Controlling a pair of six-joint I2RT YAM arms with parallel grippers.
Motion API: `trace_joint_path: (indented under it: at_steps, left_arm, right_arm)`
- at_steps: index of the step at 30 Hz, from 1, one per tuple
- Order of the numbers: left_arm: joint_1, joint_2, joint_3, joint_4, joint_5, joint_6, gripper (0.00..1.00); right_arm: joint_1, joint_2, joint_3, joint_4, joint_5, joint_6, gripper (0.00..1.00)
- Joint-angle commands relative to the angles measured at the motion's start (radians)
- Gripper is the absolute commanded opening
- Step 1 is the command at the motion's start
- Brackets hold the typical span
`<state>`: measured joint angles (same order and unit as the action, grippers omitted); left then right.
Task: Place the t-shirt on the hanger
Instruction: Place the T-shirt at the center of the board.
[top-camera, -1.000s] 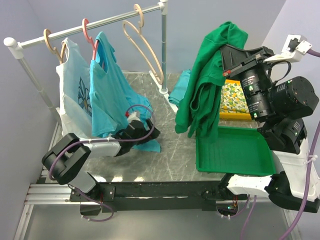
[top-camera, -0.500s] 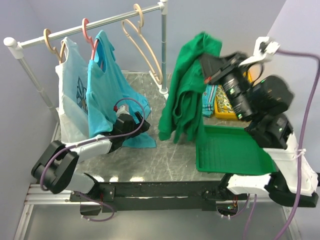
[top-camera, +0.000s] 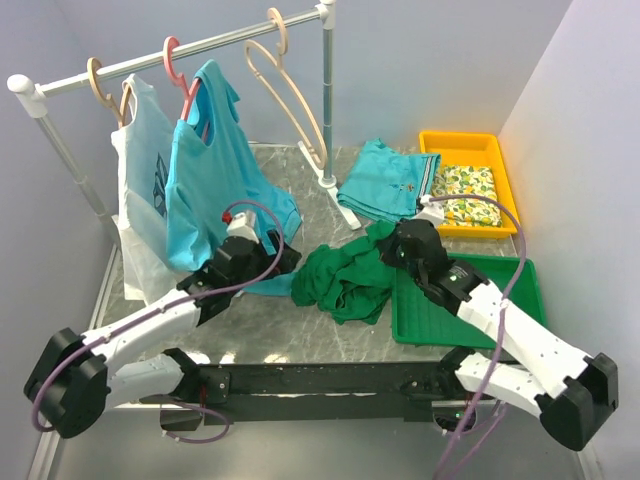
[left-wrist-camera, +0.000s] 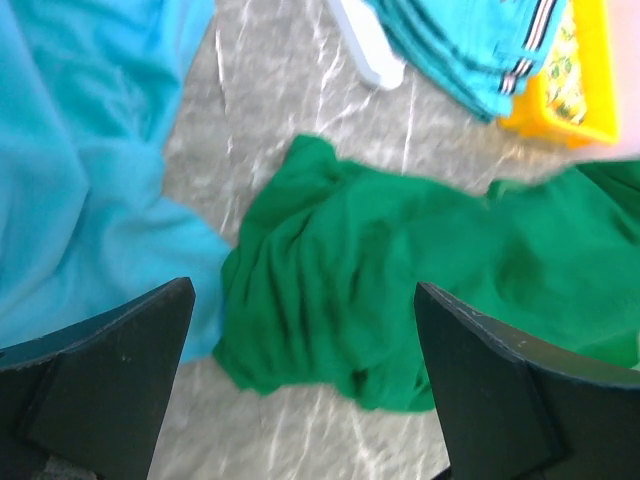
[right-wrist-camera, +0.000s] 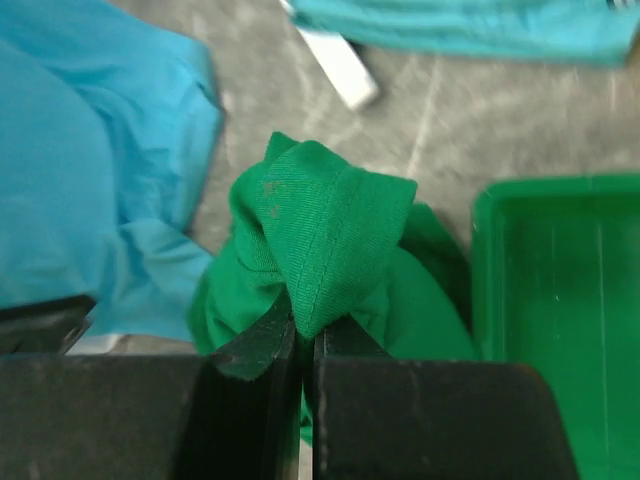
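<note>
The robot's left gripper will next reach down and to its right in the top view to the t-shirt's loose end (top-camera: 310, 284) (left-wrist-camera: 262, 325), because the right gripper is pinching the other end.
The dark green t-shirt (top-camera: 345, 282) lies crumpled on the table, just left of the green tray. My right gripper (top-camera: 393, 250) is low at the heap's right end, shut on a raised fold of the t-shirt (right-wrist-camera: 322, 232), with the jaws pinched together (right-wrist-camera: 305, 340). My left gripper (top-camera: 278, 262) is open and empty just left of the heap. Its wrist view shows the t-shirt (left-wrist-camera: 390, 270) ahead, between the spread fingers (left-wrist-camera: 105, 385). The empty beige hanger (top-camera: 292, 95) hangs on the rail at the back, right of the other clothes.
A turquoise shirt (top-camera: 210, 180) on a pink hanger and a white printed shirt (top-camera: 140, 190) hang on the rail (top-camera: 130, 65). The rack post (top-camera: 327, 100) stands mid-back. There are also folded teal cloth (top-camera: 385, 185), a yellow tray (top-camera: 465, 185) and the green tray (top-camera: 480, 300).
My right arm came down from high on the right, bringing the hanging t-shirt onto the table as a heap. My left gripper rose a little.
</note>
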<state>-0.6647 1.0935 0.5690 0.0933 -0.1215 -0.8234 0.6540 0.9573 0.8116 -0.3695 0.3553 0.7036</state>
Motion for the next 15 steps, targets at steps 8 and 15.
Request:
trace_joint_path:
  at_steps: [8,15]
  left_arm:
    - [-0.326,0.020,0.063,-0.135,-0.176,-0.036,0.99]
    - [-0.423,0.265,0.161,-0.052,-0.208,-0.049,0.84]
  right_arm:
    - [-0.137,0.090,-0.002,0.112,-0.167,0.034,0.09]
    - [-0.154,0.077,-0.048,0.133,-0.187,0.036,0.11]
